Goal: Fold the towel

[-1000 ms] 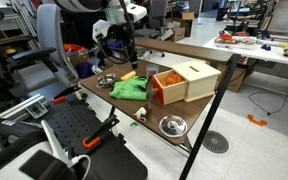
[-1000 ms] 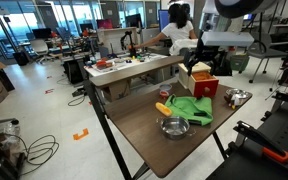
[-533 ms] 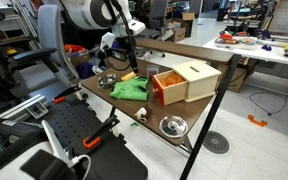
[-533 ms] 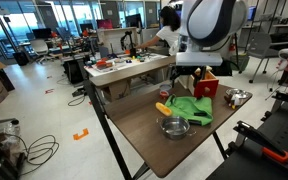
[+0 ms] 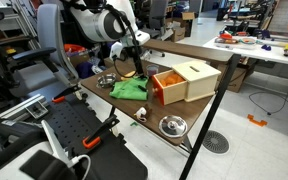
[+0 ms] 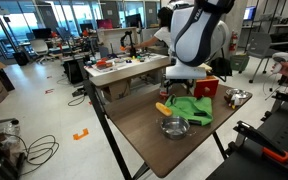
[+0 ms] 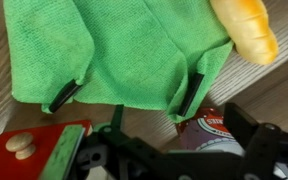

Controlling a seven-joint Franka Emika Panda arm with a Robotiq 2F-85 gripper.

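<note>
The towel's edge (image 7: 175, 107) near the yellow banana-like object is below my gripper, between its open fingers. My gripper will next lower its fingers around the cloth and close.
A green towel (image 7: 114, 50) lies crumpled on the wooden table; it shows in both exterior views (image 5: 129, 88) (image 6: 191, 108). My gripper (image 7: 126, 97) is open. Its two dark fingertips (image 7: 64, 95) stand wide apart at the towel's near edge and touch or hover just over the cloth. Nothing is held between them. In both exterior views the arm hangs over the towel, with the gripper (image 5: 140, 70) (image 6: 184, 86) low above it.
A yellow toy bread roll (image 7: 244, 30) lies against the towel's corner. A red can (image 7: 209, 135) and a red drawer front (image 7: 29, 150) sit close under the wrist. An orange-and-tan box (image 5: 184, 80) stands beside the towel. A metal bowl and a metal lid stand on the table.
The arm has swung in over the table and come down toward the towel. The towel and the other objects have not moved.
</note>
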